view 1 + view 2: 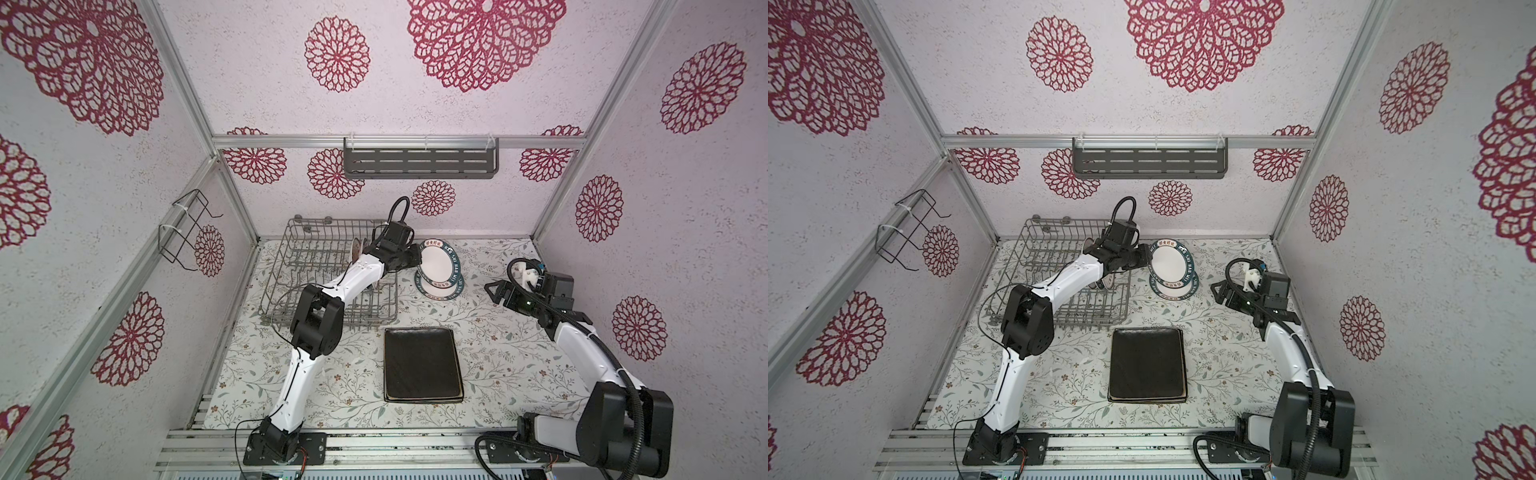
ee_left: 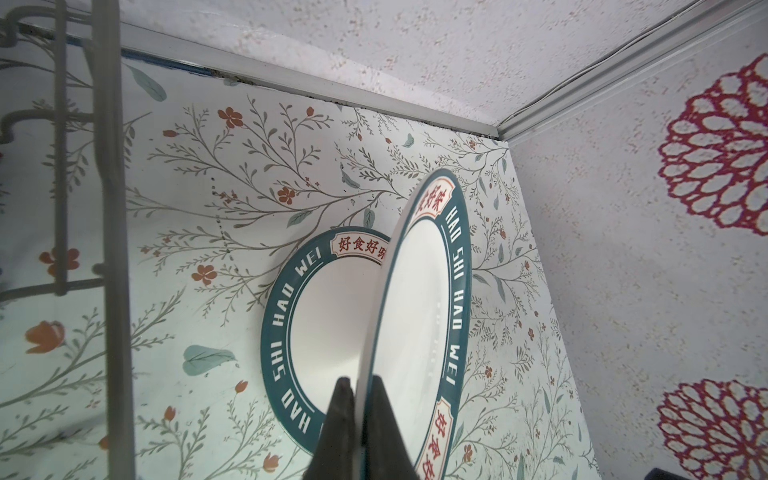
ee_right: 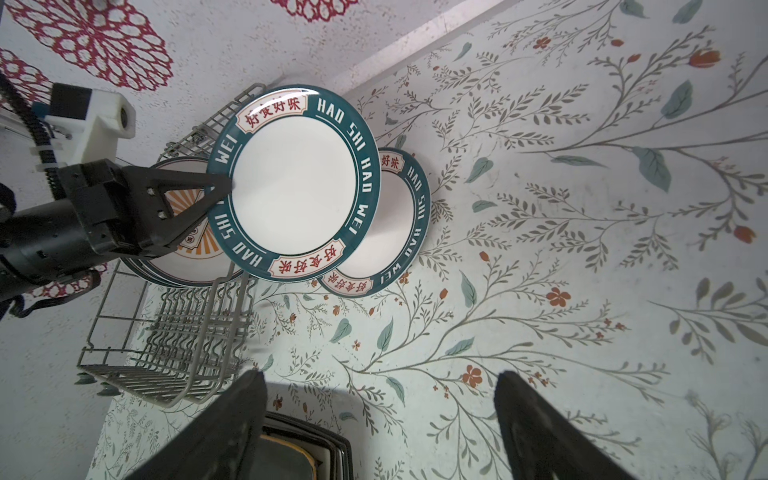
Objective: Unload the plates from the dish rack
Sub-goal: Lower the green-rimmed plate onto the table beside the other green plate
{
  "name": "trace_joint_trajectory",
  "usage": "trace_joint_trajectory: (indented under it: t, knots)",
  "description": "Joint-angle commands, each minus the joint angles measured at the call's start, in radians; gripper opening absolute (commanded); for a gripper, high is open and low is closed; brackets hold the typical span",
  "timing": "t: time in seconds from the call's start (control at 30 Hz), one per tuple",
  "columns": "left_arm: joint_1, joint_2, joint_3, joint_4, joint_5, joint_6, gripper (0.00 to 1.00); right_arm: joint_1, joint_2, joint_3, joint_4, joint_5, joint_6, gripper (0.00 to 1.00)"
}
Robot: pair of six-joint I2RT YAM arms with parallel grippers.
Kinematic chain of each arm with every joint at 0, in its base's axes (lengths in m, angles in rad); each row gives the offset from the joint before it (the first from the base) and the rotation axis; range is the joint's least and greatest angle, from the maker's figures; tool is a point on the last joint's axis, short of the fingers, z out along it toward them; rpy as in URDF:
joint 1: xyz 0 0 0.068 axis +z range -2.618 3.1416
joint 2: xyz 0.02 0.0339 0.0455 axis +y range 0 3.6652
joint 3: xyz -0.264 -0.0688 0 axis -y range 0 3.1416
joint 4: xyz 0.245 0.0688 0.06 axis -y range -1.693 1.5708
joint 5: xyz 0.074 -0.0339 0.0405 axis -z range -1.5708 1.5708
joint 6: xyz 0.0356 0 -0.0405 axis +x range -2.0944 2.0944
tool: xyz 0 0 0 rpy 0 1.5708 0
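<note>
My left gripper next lowers the tilted plate onto the matching flat plate below and releases its rim, as both rims have the same letters.
My left gripper [image 2: 360,380] is shut on the rim of a small round white plate [image 2: 419,311] with a dark-blue lettered rim. It holds the plate tilted just right of the dish rack [image 1: 291,232], over a like plate [image 1: 441,291] lying flat on the table. Both top views show this held plate [image 1: 1169,262]. More round plates [image 3: 187,224] still stand in the grey wire rack [image 3: 166,353]. A dark brown rectangular plate [image 1: 422,363] tops a stack at the front middle. My right gripper [image 1: 492,291] hangs open and empty over the table to the right.
A grey slotted shelf [image 1: 419,162] hangs on the back wall. A small black wire holder [image 1: 183,232] is fixed to the left wall. The floral table cover [image 1: 498,353] shows between the plate stack and the right arm.
</note>
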Motion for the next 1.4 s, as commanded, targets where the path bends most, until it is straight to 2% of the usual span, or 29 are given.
trace_joint_trajectory:
  t: [0.0,0.93,1.07,1.2,1.37]
  knots:
    - [-0.001,0.016,0.034,0.034,0.019,-0.026,0.00,-0.009,-0.015,0.018,0.012,0.008,-0.021,0.89]
    - [0.000,0.109,0.077,0.002,0.046,-0.036,0.00,-0.028,0.012,0.003,0.002,0.027,-0.040,0.90]
    - [0.001,0.110,0.077,-0.007,0.037,-0.039,0.11,-0.030,0.018,0.000,0.005,0.027,-0.040,0.90]
    - [0.001,0.114,0.072,-0.017,0.032,-0.039,0.15,-0.030,0.025,0.006,0.004,0.026,-0.042,0.90]
    - [0.000,0.119,0.068,-0.021,0.035,-0.039,0.16,-0.030,0.027,0.011,0.004,0.027,-0.041,0.90]
